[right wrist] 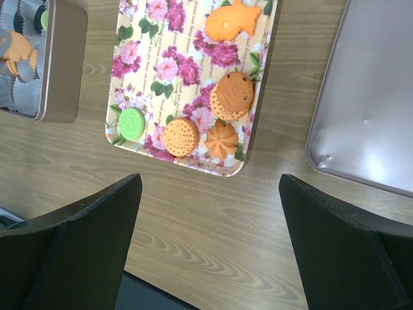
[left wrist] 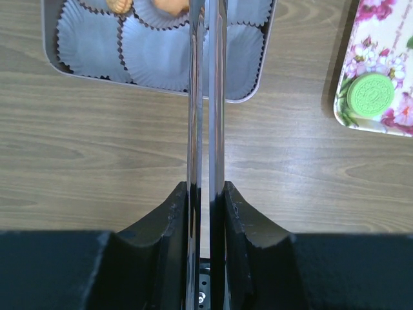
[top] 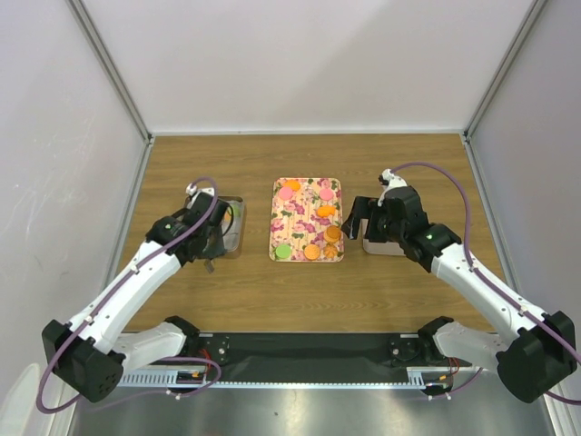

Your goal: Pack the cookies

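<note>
The left gripper moves down and shifts slightly toward the floral tray next, over the tin's tray-side paper cups (top: 233,238).
Cookies lie on the floral tray (top: 307,220): pink and orange ones at the far end, a green one (top: 283,250) and orange ones at the near end. My left gripper (top: 213,238) is shut on metal tongs (left wrist: 206,97) that reach over the grey tin (left wrist: 258,93), which is lined with blue-grey paper cups (left wrist: 155,58). An orange cookie (left wrist: 171,6) sits by the tong tips, which are cut off by the frame. My right gripper (right wrist: 211,181) is open and empty, above bare table just near of the tray's corner (right wrist: 232,169). The green cookie (right wrist: 131,123) and orange cookies (right wrist: 180,136) lie ahead of it.
The grey tin lid (right wrist: 368,103) lies right of the tray, partly under my right arm (top: 399,222). The tin (top: 231,227) is left of the tray. White walls enclose the wooden table on three sides.
</note>
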Controlling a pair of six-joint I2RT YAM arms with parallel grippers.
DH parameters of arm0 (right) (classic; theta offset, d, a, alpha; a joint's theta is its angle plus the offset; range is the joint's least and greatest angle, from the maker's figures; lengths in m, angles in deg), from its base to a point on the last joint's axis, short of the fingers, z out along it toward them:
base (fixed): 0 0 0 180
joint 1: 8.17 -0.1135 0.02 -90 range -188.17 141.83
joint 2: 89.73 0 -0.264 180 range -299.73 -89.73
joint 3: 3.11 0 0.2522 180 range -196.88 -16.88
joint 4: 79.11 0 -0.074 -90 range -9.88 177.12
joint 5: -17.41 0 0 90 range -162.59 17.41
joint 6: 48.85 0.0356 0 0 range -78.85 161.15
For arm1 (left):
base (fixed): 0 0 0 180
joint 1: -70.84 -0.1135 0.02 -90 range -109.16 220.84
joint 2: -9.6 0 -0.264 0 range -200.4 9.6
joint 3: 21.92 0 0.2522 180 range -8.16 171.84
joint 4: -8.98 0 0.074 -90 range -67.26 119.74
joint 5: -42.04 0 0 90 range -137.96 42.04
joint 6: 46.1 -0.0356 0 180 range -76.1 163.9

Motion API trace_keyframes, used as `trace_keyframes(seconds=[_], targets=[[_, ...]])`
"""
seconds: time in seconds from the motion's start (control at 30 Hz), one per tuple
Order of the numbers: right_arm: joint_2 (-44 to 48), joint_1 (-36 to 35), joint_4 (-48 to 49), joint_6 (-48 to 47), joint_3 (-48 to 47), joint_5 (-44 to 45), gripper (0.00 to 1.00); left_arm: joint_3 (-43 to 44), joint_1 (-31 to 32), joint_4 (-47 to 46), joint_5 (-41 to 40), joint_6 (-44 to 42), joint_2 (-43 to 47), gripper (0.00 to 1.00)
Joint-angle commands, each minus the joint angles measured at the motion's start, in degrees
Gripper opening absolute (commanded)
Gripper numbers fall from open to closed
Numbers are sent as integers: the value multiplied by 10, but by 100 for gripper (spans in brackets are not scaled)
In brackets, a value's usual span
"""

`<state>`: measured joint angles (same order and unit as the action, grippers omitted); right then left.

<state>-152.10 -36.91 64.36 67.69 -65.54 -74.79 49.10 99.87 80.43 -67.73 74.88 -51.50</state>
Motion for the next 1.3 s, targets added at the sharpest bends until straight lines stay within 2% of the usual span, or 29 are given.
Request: trace_keyframes(seconds=[0.0, 0.47, 1.1, 1.27], targets=[[0, -4, 19, 2, -21, -3, 95, -6, -7, -29, 14, -21, -3, 24], [5, -3, 19, 3, -17, -1, 94, -21, -8, -62, 29, -32, -32, 25], [4, -4, 23, 3, -16, -4, 95, -16, -9, -52, 24, -31, -27, 40], [3, -4, 23, 4, -20, -4, 95, -5, -9, -41, 21, -32, -20, 40]])
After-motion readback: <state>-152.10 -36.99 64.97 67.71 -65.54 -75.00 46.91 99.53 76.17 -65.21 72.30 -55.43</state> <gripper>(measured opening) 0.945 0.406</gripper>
